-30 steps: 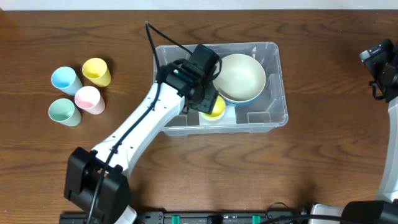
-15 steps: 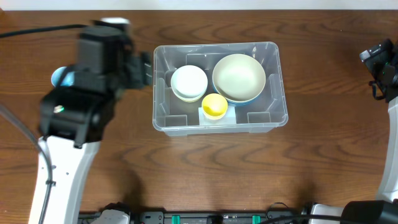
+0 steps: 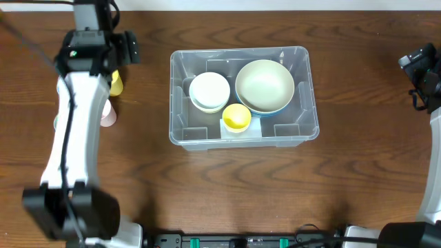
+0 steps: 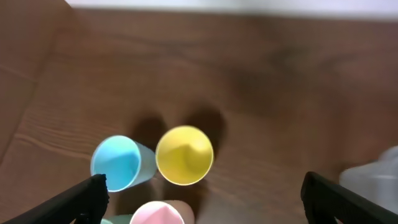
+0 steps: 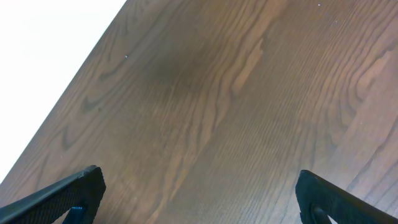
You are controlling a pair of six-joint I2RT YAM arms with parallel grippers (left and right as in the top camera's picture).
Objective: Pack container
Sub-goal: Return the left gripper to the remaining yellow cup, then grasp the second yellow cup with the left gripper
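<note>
Next, my left gripper lowers onto the yellow cup's rim facing the container point(image 4: 211, 155), since the cup stands below it and the blue cup point(image 4: 117, 163) crowds the opposite side.
The clear plastic container point(image 3: 310, 103) sits mid-table. Inside it are a large cream bowl point(image 3: 264, 85), a small white bowl point(image 3: 209, 90) and a yellow cup point(image 3: 237, 117). My left gripper point(image 4: 202, 196) is open and empty, high above the cups at the table's far left. Below it the left wrist view shows a yellow cup point(image 4: 185, 155), a blue cup point(image 4: 117, 163) and a pink cup point(image 4: 158, 213). In the overhead view the left arm point(image 3: 88, 48) hides most of these cups. My right gripper point(image 5: 199, 196) is open and empty over bare wood at the far right.
The container's corner shows at the right edge of the left wrist view point(image 4: 379, 177). The table's back edge runs close behind the cups. The right arm point(image 3: 424, 72) is at the table's right edge.
The left arm has left the container, swung left and back, and now hovers over the cups. The yellow cup stays in the container. The right arm has not moved.
</note>
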